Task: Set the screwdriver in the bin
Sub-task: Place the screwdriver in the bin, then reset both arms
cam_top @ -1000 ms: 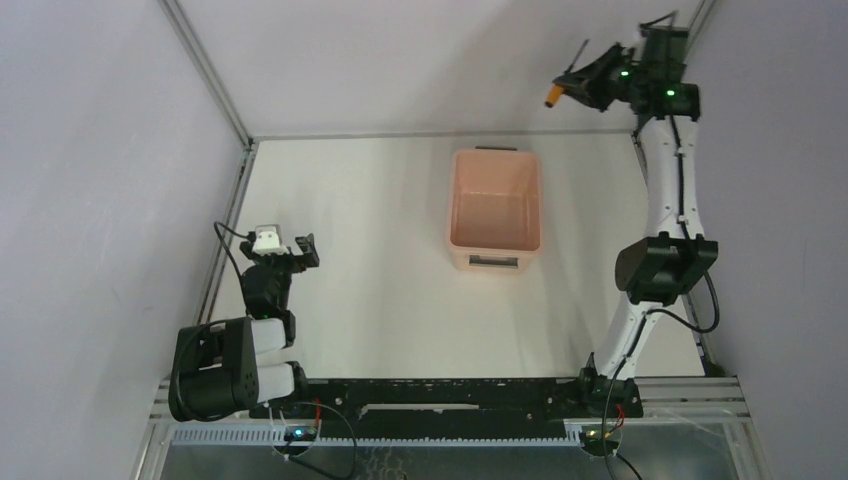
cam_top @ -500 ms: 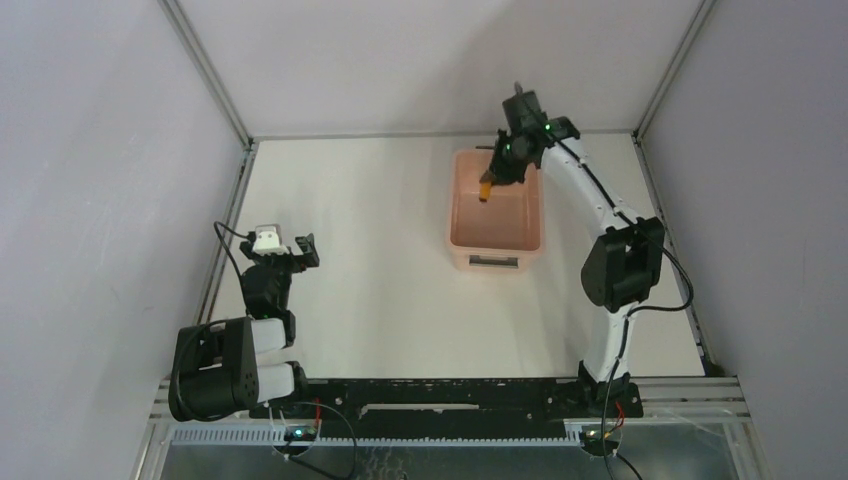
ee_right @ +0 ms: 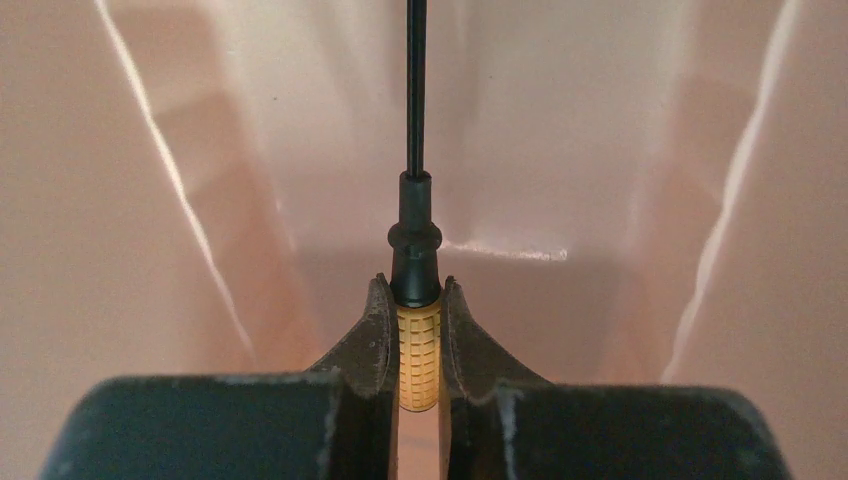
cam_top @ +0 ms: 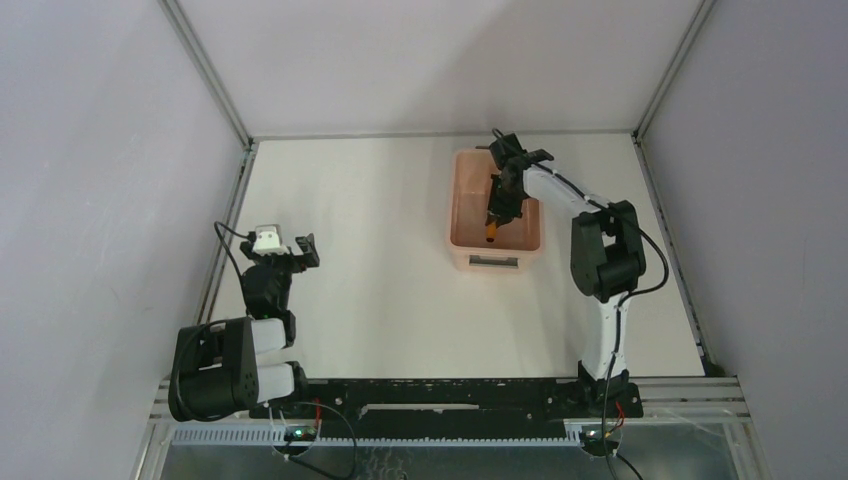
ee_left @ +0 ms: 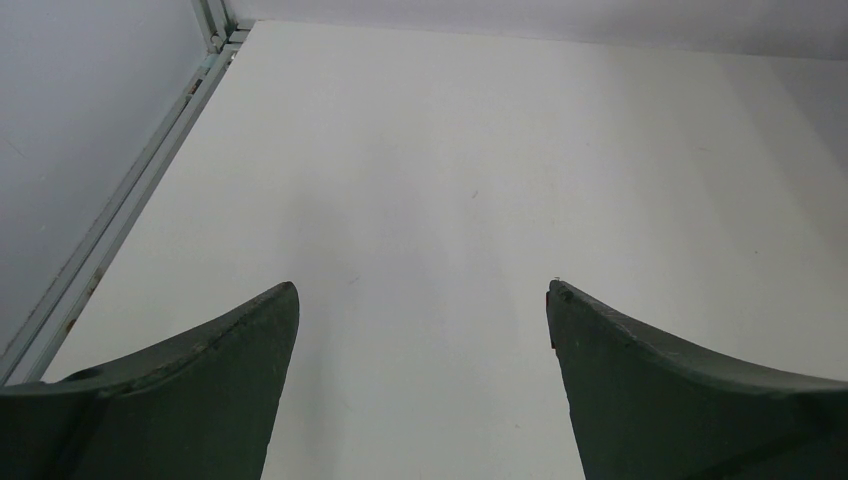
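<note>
The clamped screwdriver already hangs within the pink inner sides of the bin, so the robot's right gripper will next lower a little toward the bottom of the bin and open.
The pale pink bin (cam_top: 458, 215) stands at the back middle of the table. My right gripper (cam_top: 493, 222) reaches down inside it and is shut on the screwdriver (cam_top: 489, 235). In the right wrist view the fingers (ee_right: 372, 330) clamp the orange ribbed handle (ee_right: 418, 350). The thin black shaft (ee_right: 415, 90) points ahead along the bin's pink inner walls (ee_right: 620, 150). My left gripper (cam_top: 298, 250) rests low at the left side of the table, far from the bin. Its jaws stand wide open and empty over bare table (ee_left: 422, 290).
Grey walls and metal frame rails (cam_top: 232, 215) enclose the white table on the left, back and right. The bin's dark handle clip (cam_top: 493, 262) faces the near side. White table surface lies between the two arms.
My right arm swung from high at the back right corner down and left into the bin, carrying the screwdriver. The left arm has not moved.
</note>
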`<state>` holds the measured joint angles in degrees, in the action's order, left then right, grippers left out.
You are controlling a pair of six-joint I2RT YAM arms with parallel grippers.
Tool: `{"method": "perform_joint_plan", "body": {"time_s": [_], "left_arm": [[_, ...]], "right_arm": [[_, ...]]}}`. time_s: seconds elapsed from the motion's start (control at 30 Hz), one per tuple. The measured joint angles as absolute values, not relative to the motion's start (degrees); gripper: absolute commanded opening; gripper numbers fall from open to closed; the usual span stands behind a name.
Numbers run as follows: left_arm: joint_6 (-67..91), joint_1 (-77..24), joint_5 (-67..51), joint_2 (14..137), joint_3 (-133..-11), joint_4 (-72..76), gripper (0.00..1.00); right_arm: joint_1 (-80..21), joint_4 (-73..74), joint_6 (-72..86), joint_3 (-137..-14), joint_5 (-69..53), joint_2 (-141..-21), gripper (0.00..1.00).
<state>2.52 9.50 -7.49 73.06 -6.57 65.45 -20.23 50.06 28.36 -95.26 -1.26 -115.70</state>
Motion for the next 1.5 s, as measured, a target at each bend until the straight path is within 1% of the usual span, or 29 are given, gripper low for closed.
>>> {"method": "perform_joint_plan", "body": {"time_s": [0.2,0.23,0.27,0.37,0.43,0.47,0.57,0.63,0.7,0.73,0.77,0.8,0.97,1.1,1.2,1.33,1.43,1.5], "left_arm": [[2.5,9.5,-7.4,73.1,-6.6,65.5,0.98],[2.5,9.5,-7.4,73.1,-6.6,65.5,0.98],[2.5,9.5,-7.4,73.1,-6.6,65.5,0.98],[2.5,9.5,-7.4,73.1,-6.6,65.5,0.98],[2.5,9.5,-7.4,73.1,-6.6,65.5,0.98],[2.5,9.5,-7.4,73.1,-6.6,65.5,0.98],[2.5,9.5,-7.2,73.1,-6.6,65.5,0.98],[2.5,9.5,-7.2,73.1,-6.6,65.5,0.98],[2.5,9.5,-7.2,73.1,-6.6,65.5,0.98],[2.5,9.5,-7.2,73.1,-6.6,65.5,0.98],[2.5,9.5,-7.2,73.1,-6.6,65.5,0.98],[2.5,9.5,-7.2,73.1,-6.6,65.5,0.98],[2.5,9.5,-7.2,73.1,-6.6,65.5,0.98],[2.5,9.5,-7.2,73.1,-6.6,65.5,0.98],[2.5,9.5,-7.2,73.1,-6.6,65.5,0.98],[2.5,9.5,-7.2,73.1,-6.6,65.5,0.98],[2.5,9.5,-7.2,73.1,-6.6,65.5,0.98],[2.5,9.5,-7.2,73.1,-6.6,65.5,0.98]], "right_arm": [[-20.7,47.5,26.8,-95.0,-0.2,-120.4,0.00],[-20.8,47.3,26.6,-94.9,0.0,-120.8,0.02],[-20.8,47.2,26.4,-94.8,0.2,-121.3,0.07],[-21.2,46.7,25.9,-94.6,0.7,-122.0,0.29],[-21.4,46.4,25.5,-94.5,0.8,-122.1,0.41],[-21.4,46.3,25.2,-94.5,0.8,-122.1,0.46],[-21.5,46.2,24.6,-94.7,0.8,-122.1,0.54],[-21.5,46.9,24.3,-95.6,0.8,-122.1,0.62],[-21.5,47.9,24.0,-97.5,0.9,-122.0,0.73],[-21.5,48.2,23.7,-98.9,0.9,-121.9,0.82],[-21.5,48.7,23.3,-100.4,1.0,-121.7,0.87],[-21.5,49.0,23.3,-102.0,1.0,-121.4,0.94],[-21.2,50.5,21.2,-112.2,1.3,-117.3,0.99],[-19.8,50.7,19.8,-121.0,1.0,-112.5,1.00],[-17.6,49.6,18.6,-123.7,0.6,-108.4,1.00],[-12.3,47.4,16.4,-121.9,-0.3,-103.2,1.00],[-7.7,42.8,14.3,-114.1,-0.9,-98.0,1.00],[-4.4,38.6,13.0,-105.8,-1.6,-93.9,1.00]]}}
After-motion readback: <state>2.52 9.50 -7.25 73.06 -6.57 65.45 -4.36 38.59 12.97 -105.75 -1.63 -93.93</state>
